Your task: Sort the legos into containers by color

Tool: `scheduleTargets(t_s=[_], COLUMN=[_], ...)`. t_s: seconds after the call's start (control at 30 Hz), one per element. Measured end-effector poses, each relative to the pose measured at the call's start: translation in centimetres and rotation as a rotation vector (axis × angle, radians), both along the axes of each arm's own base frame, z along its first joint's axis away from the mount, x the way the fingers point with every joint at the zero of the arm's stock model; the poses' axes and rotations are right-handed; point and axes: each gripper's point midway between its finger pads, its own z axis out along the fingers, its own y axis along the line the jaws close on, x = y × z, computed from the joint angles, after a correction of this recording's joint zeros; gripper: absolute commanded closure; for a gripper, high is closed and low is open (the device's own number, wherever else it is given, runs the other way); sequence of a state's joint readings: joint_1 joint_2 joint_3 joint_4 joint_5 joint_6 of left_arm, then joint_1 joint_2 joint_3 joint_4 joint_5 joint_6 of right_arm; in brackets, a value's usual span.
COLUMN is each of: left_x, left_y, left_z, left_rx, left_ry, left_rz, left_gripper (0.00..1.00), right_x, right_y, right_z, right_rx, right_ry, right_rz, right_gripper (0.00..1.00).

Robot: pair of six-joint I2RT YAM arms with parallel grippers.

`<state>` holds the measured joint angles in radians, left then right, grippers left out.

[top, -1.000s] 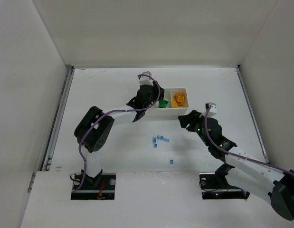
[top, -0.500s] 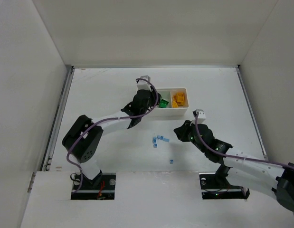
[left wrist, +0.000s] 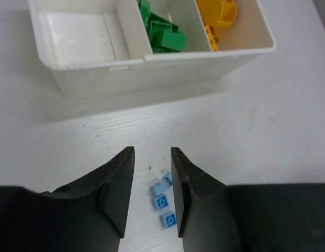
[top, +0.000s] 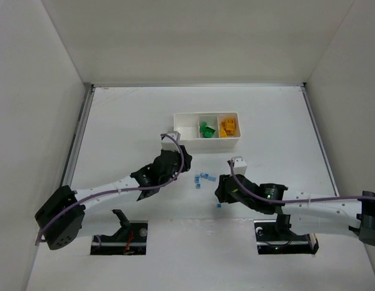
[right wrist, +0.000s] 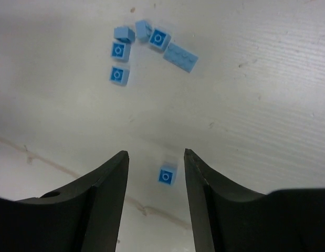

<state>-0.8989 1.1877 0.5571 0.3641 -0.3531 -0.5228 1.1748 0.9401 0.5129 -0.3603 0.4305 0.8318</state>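
The right gripper moves down toward the table's near edge and around the lone blue lego (top: 219, 206) (right wrist: 167, 175) next, because bare table on both its sides leaves room for the fingers.
The white tray (top: 206, 139) holds green legos (top: 205, 130) in its middle compartment and yellow-orange legos (top: 228, 126) in its right one; the left compartment (top: 186, 125) is bare. Several small blue legos (top: 203, 178) lie loose on the table. My left gripper (top: 182, 170) is open and empty just left of them. In the left wrist view (left wrist: 151, 155) some of these blue legos (left wrist: 162, 202) lie between its fingers, and the tray (left wrist: 151, 73) lies ahead. My right gripper (top: 219, 195) is open over a lone blue lego (top: 219, 206), which shows between its jaws (right wrist: 166, 176).
In the right wrist view the blue cluster (right wrist: 146, 39) with one longer brick (right wrist: 180, 56) lies ahead of my right gripper (right wrist: 154, 154). White walls enclose the table on three sides. The table's near edge (top: 193, 219) runs just below the lone lego.
My left arm has pulled back from the tray toward the near side, to the blue cluster. My right arm has swung left and nearer, over the lone blue lego.
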Motion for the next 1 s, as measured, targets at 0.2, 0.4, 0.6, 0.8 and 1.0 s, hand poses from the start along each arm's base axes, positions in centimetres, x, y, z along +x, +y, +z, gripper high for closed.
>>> scheduleTargets(t_s=[0.2,0.4,0.6,0.8,1.0], left_x=[-3.3,-5.5,-6.5,-7.9,-9.6], left_y=[0.9,1.5,1.6,0.4,-1.0], left_z=[-3.3,-5.7,-6.2,-6.1,-7.9], left_rx=[0.046,0.083,0.075,0.071,0.133], left_ry=[0.072,0.110,0.115,0.107,0.124], left_rz=[-0.014,-0.031,-0.042,-0.094,-0.155], left_gripper=[0.65,0.62,0.58,0.51,0.49], right_x=[-1.7,-3.4,-4.0,-4.4,-3.9], right_y=[0.3,0.6,0.6,0.3,0.3], right_z=[-2.6,-4.8,-6.0,-6.5,-6.2], right_rx=[-0.133,-0.230,-0.267,-0.292,-0.277], right_ry=[0.084,0.149,0.185,0.201,0.178], right_rz=[0.011,0.012,-0.016,-0.037,-0.067], right_gripper=[0.56,0.59,0.61,0.72,0.82])
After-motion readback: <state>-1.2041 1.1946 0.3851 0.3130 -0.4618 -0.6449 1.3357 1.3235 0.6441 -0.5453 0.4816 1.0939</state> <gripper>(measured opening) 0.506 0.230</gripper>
